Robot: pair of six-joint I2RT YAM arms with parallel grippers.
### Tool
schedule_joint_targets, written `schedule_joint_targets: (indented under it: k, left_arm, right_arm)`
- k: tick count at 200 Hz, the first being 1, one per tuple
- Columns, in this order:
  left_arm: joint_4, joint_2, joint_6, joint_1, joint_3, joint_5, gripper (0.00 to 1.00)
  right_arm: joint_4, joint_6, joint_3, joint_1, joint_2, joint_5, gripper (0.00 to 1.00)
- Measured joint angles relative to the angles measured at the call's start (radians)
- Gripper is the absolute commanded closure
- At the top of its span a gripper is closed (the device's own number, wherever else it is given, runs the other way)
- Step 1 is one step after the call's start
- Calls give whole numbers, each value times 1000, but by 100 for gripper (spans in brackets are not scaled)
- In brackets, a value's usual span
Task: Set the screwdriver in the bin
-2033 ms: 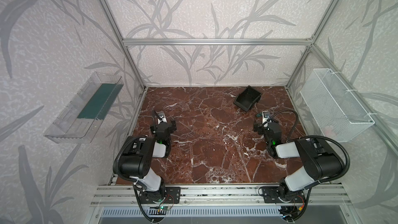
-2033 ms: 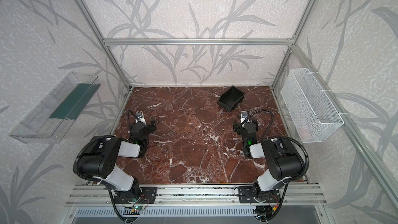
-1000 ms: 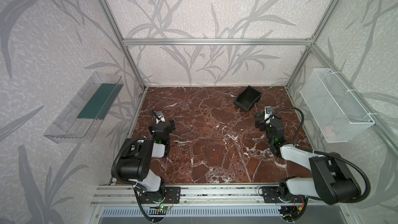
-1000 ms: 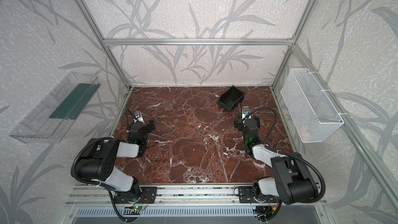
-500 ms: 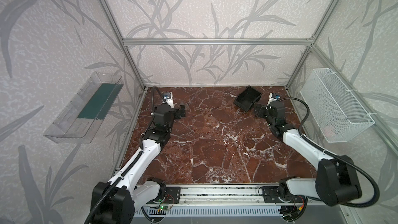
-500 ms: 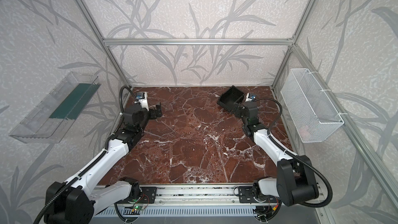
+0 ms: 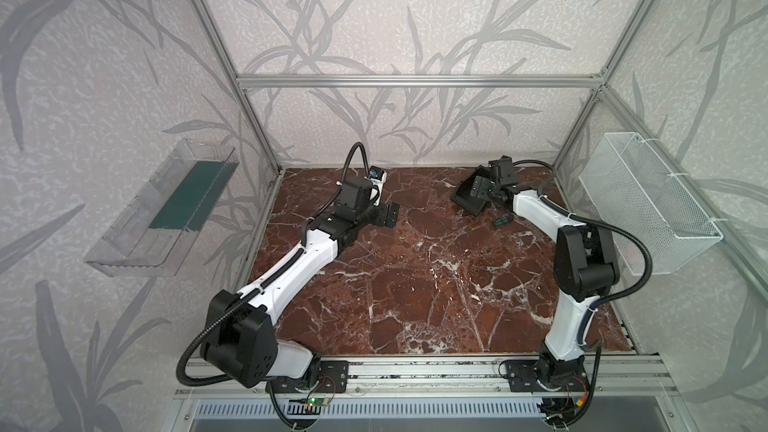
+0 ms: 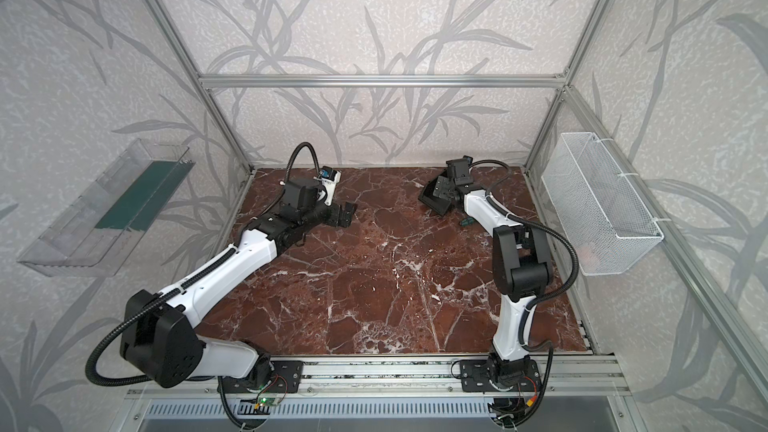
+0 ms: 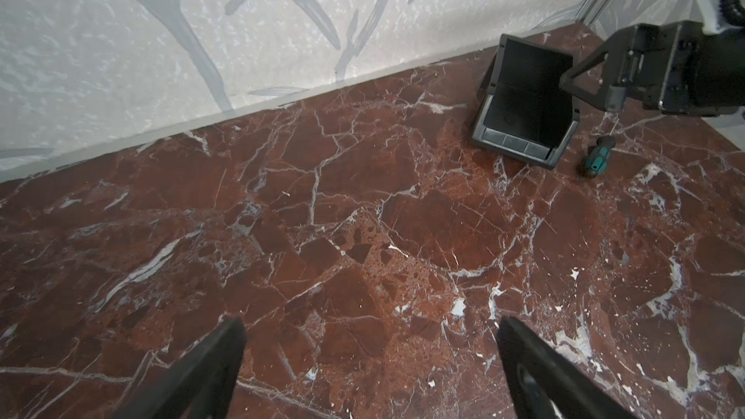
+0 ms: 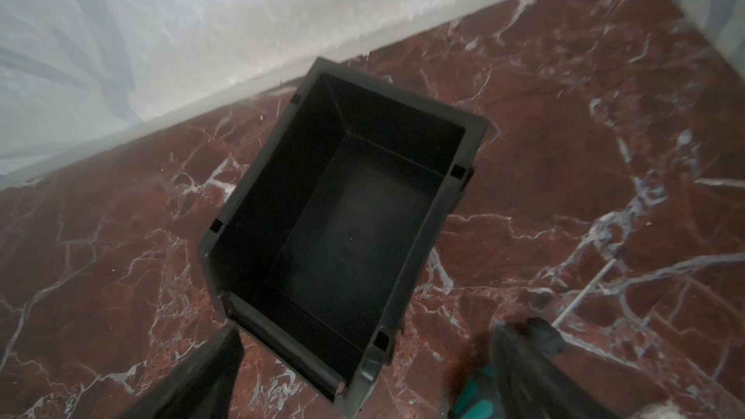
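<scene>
My right gripper eases toward the screwdriver (image 7: pixel 500 221) and down next. Its fingers go astride the bin's rim on the side nearest the screwdriver, since that rim stands below my gripper.
The black bin (image 7: pixel 467 201) (image 8: pixel 435 201) stands empty near the back right of the marble floor, in both top views. Just nearer than it lies the screwdriver (image 7: pixel 500 221) (image 8: pixel 466 222), teal handle and thin shaft. My right gripper (image 7: pixel 482 192) hovers open over the bin's near end. In the right wrist view the bin (image 10: pixel 282 179) fills the middle and the screwdriver (image 10: pixel 479 393) lies beside one finger, untouched. My left gripper (image 7: pixel 388 214) (image 9: pixel 371 340) is open and empty at back left, facing the bin (image 9: pixel 524 114) and screwdriver (image 9: pixel 598 157).
A clear plastic tray (image 7: pixel 166 209) with a green liner hangs on the left wall. A white wire mesh basket (image 7: pixel 648 209) hangs on the right wall. The back wall runs close behind the bin, with aluminium frame posts at the corners.
Both arms have unfolded from near the front rail and reached toward the back. The right gripper has come over the bin, uncovering the screwdriver on the floor.
</scene>
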Motion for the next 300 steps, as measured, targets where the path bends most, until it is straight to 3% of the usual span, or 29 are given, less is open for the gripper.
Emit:
schedule_joint_targets:
  k: [46,80,104,145,178,214,262,300]
  left_arm:
    - [-10,-14,-41,-5,-23,29,1]
    - [-10,-28,-67,-21,-23,46,1]
    - [-11,-29,-76,-37,-23,51,1]
    - [-11,-31,-76,-48,-23,50,1]
    - [-11,-31,-78,-49,-23,50,1]
    - [-12,-31,-90,-49,-23,49,1]
    - [-46,-39,-151,-31,-23,-1,1]
    - [-40,-192,-233,26,-171,-19,1]
  right_arm:
    - [-80,20,59,-56,73,-55,30]
    - [-91,7,115,-84,132,-97,40]
    - [-106,-13,163,-81,186,-135,53]
    - [-133,-48,205,-69,216,-168,84]
    - [-151,-101,215,-45,216,-166,100]
    - [-175,-189,207,42,198,-137,100]
    - [-177,-370,100,293,67,-116,100]
    - [-178,-475,47,461,38,-136,100]
